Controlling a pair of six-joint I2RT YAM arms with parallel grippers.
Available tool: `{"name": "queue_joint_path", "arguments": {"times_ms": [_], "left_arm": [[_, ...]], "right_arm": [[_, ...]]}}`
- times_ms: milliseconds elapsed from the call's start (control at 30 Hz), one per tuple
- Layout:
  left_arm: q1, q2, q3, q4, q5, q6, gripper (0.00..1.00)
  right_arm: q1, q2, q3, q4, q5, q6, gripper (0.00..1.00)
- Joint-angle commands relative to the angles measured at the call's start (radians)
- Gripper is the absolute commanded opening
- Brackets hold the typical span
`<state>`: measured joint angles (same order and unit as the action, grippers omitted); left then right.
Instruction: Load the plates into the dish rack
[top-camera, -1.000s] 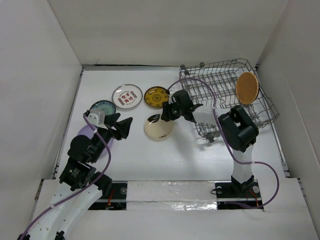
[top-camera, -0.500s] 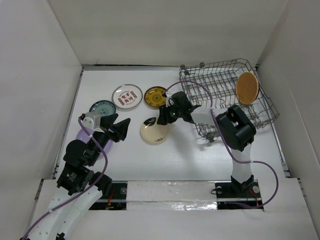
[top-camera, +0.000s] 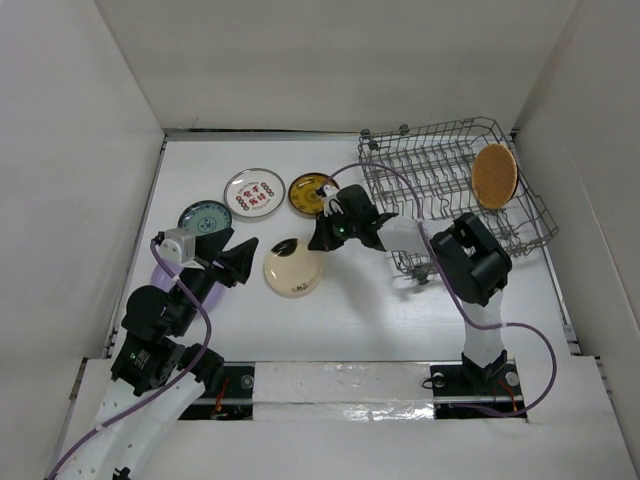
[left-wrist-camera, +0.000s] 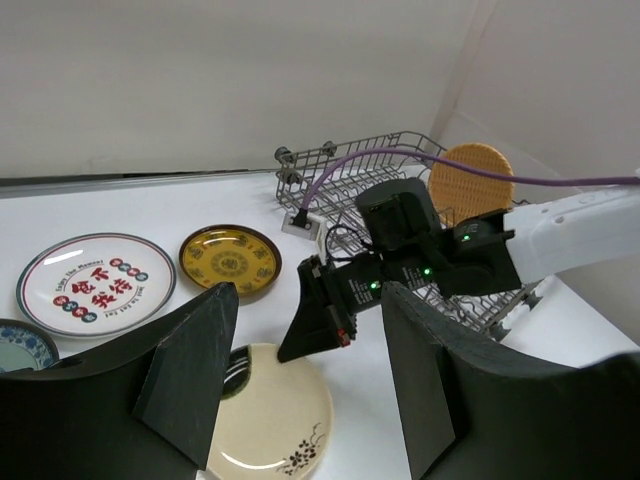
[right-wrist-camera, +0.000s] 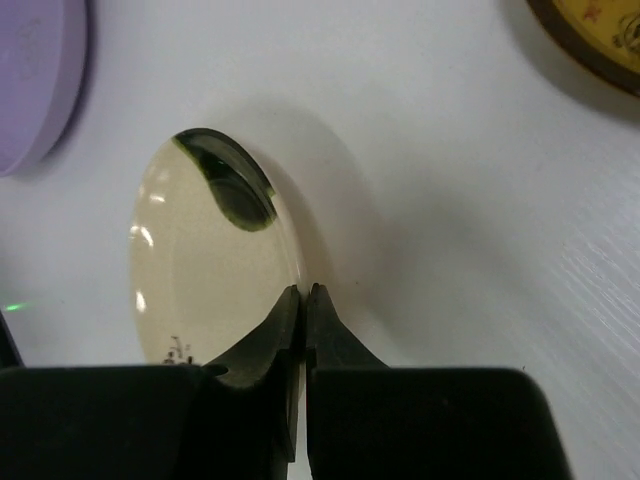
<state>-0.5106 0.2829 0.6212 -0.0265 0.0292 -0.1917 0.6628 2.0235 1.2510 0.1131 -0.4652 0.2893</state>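
Observation:
I will next lift my right gripper across to the rack slot beside the orange-tan plate (top-camera: 494, 175) and release, as that slot is to its right in the top view.
A cream plate (top-camera: 292, 270) with a dark patch lies on the table (top-camera: 360, 310). My right gripper (top-camera: 316, 240) is shut on its right rim, one finger inside it and one outside (right-wrist-camera: 303, 292). My left gripper (top-camera: 238, 262) stands open just left of this plate, holding nothing; the plate (left-wrist-camera: 270, 420) shows low between its fingers. An orange-tan plate (top-camera: 494, 175) stands upright in the grey wire dish rack (top-camera: 440, 170). White red-marked (top-camera: 254, 192), dark yellow (top-camera: 312, 193) and teal (top-camera: 205, 216) plates lie flat at the back left. A lavender plate (top-camera: 165, 270) is partly hidden under my left arm.
White walls close in the table on three sides. The right arm's purple cable (top-camera: 400, 175) loops in front of the rack's left end. The rack sits at the back right, close to the right wall.
The right gripper was open and is now shut. The cream plate has slid left and nearer, with the right gripper following it. My left arm has drawn back a little to the left.

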Motion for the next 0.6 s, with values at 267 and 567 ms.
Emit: {"name": "queue_joint_path", "arguments": {"times_ms": [267, 567], "left_arm": [[-0.006, -0.028, -0.006, 0.054, 0.046, -0.005, 0.57], [-0.006, -0.077, 0.000, 0.054, 0.063, -0.008, 0.57]], "right_arm": [[-0.166, -0.491, -0.079, 0.123, 0.524, -0.029, 0.00], [-0.378, -0.649, -0.346, 0.534, 1.184, -0.328, 0.00]]}}
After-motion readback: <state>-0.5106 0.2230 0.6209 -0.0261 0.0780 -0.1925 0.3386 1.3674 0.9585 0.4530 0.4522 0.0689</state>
